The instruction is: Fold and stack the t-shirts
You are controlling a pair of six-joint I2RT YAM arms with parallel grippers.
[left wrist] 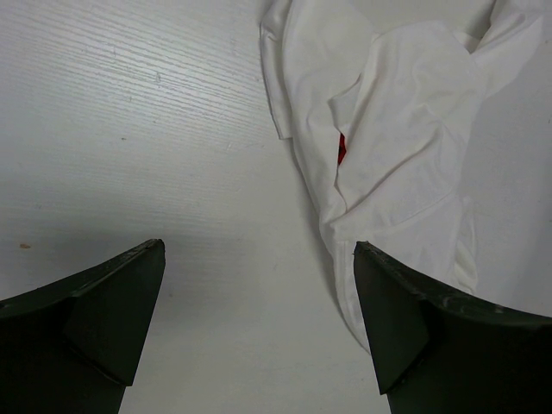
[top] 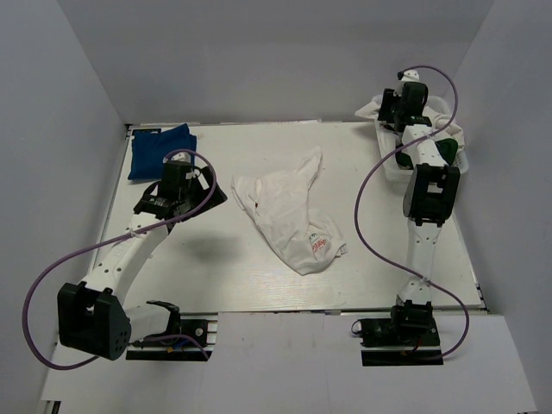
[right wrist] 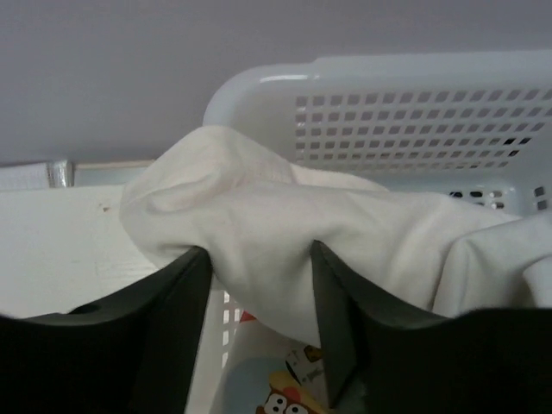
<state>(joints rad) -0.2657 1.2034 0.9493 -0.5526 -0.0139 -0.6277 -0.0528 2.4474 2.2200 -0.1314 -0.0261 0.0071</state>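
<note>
The white t-shirt's corner nearest the blue one lies below my left gripper, to its right in the top view, so I need to move over it and descend.
A crumpled white t-shirt (top: 289,216) with a red logo lies spread in the middle of the table. In the left wrist view its edge (left wrist: 405,129) lies by my right finger. My left gripper (top: 211,194) (left wrist: 259,246) hovers open over bare table just left of it, holding nothing. A folded royal blue t-shirt (top: 159,151) sits at the far left corner. My right gripper (top: 392,110) (right wrist: 259,248) is at the basket's far left end. Its jaws stand apart around a fold of another white t-shirt (right wrist: 259,198) draped over the basket rim.
The white lattice basket (top: 461,159) (right wrist: 414,112) stands at the far right edge, with more cloth inside, some of it dark green (top: 448,143). A cartoon print (right wrist: 285,401) shows below the fold. Grey walls close in the table on three sides.
</note>
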